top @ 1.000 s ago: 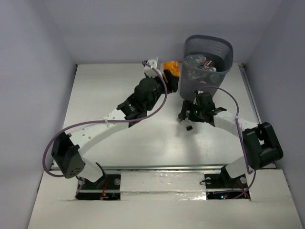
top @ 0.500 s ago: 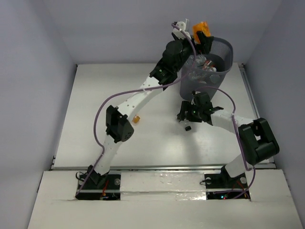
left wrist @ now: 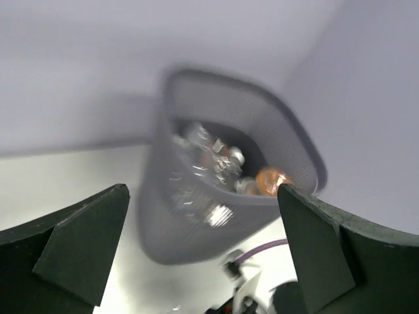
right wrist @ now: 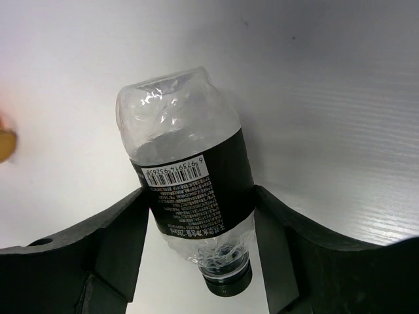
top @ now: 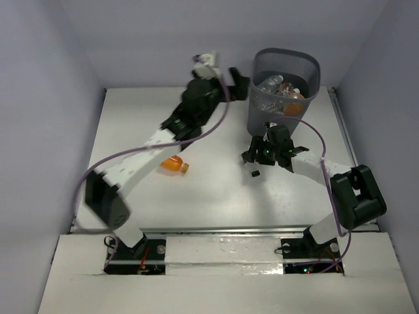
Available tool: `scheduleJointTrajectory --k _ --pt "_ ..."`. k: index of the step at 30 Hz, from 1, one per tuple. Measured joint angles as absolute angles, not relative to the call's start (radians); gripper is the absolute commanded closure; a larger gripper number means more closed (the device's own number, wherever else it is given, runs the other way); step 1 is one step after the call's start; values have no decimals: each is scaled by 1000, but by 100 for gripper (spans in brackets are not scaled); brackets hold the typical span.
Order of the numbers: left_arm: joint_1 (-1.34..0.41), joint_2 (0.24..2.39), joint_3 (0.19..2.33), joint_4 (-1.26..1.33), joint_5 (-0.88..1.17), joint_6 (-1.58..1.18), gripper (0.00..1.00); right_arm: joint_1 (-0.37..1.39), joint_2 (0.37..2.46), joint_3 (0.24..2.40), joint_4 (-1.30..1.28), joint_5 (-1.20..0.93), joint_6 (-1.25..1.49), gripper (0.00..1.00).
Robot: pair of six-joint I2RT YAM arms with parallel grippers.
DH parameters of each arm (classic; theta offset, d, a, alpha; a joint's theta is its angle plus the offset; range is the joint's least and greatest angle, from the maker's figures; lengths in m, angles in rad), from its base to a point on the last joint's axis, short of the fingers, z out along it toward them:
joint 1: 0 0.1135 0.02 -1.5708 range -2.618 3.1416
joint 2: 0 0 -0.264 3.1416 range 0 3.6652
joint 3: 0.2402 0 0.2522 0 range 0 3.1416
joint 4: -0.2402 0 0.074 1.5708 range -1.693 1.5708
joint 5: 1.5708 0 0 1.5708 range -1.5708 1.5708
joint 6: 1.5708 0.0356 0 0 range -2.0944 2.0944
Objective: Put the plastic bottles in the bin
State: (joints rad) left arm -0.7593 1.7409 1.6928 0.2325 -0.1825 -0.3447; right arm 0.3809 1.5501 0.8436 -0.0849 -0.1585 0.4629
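My right gripper needs to go up and outward over the bin's open top (top: 285, 76) next, which is above and outward, to release the bottle.
The bin (top: 308, 69) stands at the back right; clear plastic bottles (top: 270, 83) and an orange one (top: 295, 97) lie inside it. My left gripper (top: 237, 82) hovers just left of the bin, open and empty; in the left wrist view the left gripper (left wrist: 201, 190) faces the blurred bin (left wrist: 190, 226) and the orange bottle (left wrist: 272, 178) in it. My right gripper (top: 258, 159) is low on the table below the bin. In the right wrist view the right gripper (right wrist: 200, 203) has both fingers pressed on the black label of a clear, dark-capped bottle (right wrist: 186, 163).
A second orange bottle (top: 173, 165) lies on the table (top: 216, 196) under the left arm's forearm. Grey walls close in the table at the back and both sides. The right arm's cable loops beside the bin's base.
The left gripper carried the orange bottle over the bin, opened, and has swung back left, empty. The right jaws have closed in on the dark-capped bottle.
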Motion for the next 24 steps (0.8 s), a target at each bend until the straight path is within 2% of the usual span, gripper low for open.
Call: scheduleJointTrajectory --k 3,4,5,7,12,15,20,24 --pt "-707 1394 1378 265 -263 -381 14 381 1489 842 -87 -167 470 44" --pt "-680 1283 1282 283 -290 -400 27 381 1452 842 -88 -170 471 44" --pt "-653 1179 1187 281 -321 -429 34 381 1417 842 -92 -175 471 44" --pt "-597 1030 1040 247 -366 -478 38 381 1324 849 -105 -191 472 44" --pt "-553 823 748 49 -419 -643 36 381 1156 995 -179 -205 468 44" --pt "-548 802 632 -113 -430 -748 27 381 1127 1177 -223 -165 445 43" --pt "-548 791 532 -269 -413 -890 10 354 1220 1539 -262 -72 385 43" --pt "-548 791 504 -296 -393 -957 2 309 1385 1782 -281 -5 353 43"
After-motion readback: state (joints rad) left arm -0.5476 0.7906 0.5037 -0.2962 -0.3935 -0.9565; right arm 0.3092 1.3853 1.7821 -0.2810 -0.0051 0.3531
